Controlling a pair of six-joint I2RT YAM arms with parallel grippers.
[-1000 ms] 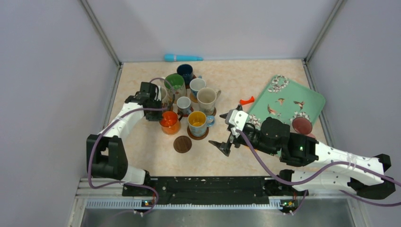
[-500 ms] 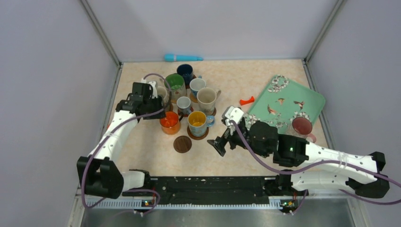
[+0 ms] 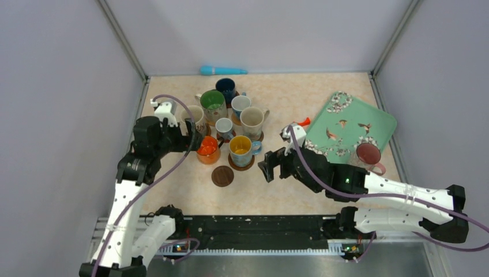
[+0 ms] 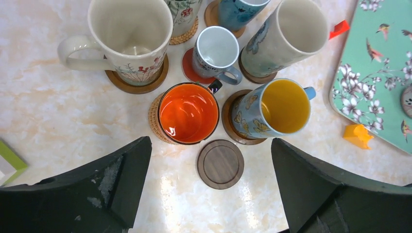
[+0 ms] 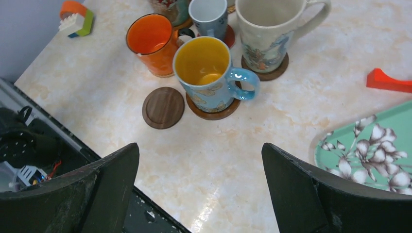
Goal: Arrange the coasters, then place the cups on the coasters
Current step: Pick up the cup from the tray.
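Observation:
Next, the right gripper swings across to the pink cup lacking a coaster, on the right in the top view, and lowers onto its rim [image 3: 357, 150] opposite the cup's handle.
Several cups stand clustered on coasters at the left middle of the table. The orange cup [image 3: 207, 149] [image 4: 188, 112] sits on a ridged coaster [image 4: 154, 119]. Beside it is a blue cup with a yellow inside [image 3: 240, 149] [image 5: 203, 73]. One dark brown coaster [image 3: 222, 176] [image 4: 220, 163] [image 5: 163, 107] lies bare in front of them. A pink cup [image 3: 369, 154] stands at the tray's near edge. My left gripper [image 3: 191, 138] [image 4: 209, 141] hangs open above the orange cup and the bare coaster, holding nothing. My right gripper [image 3: 271, 165] [image 5: 200, 145] is open and empty, right of the blue cup.
A teal floral tray [image 3: 369, 118] lies at the right. A small red piece [image 3: 301, 122] [image 5: 386, 80] sits by its left edge and an orange block [image 4: 357, 135] beside it. A teal tool [image 3: 224, 70] lies at the back wall. Toy bricks [image 5: 75, 19] sit at the left.
My left gripper has opened, let go of the orange cup and drawn back to the left and up. The right gripper has stayed in about the same place and turned.

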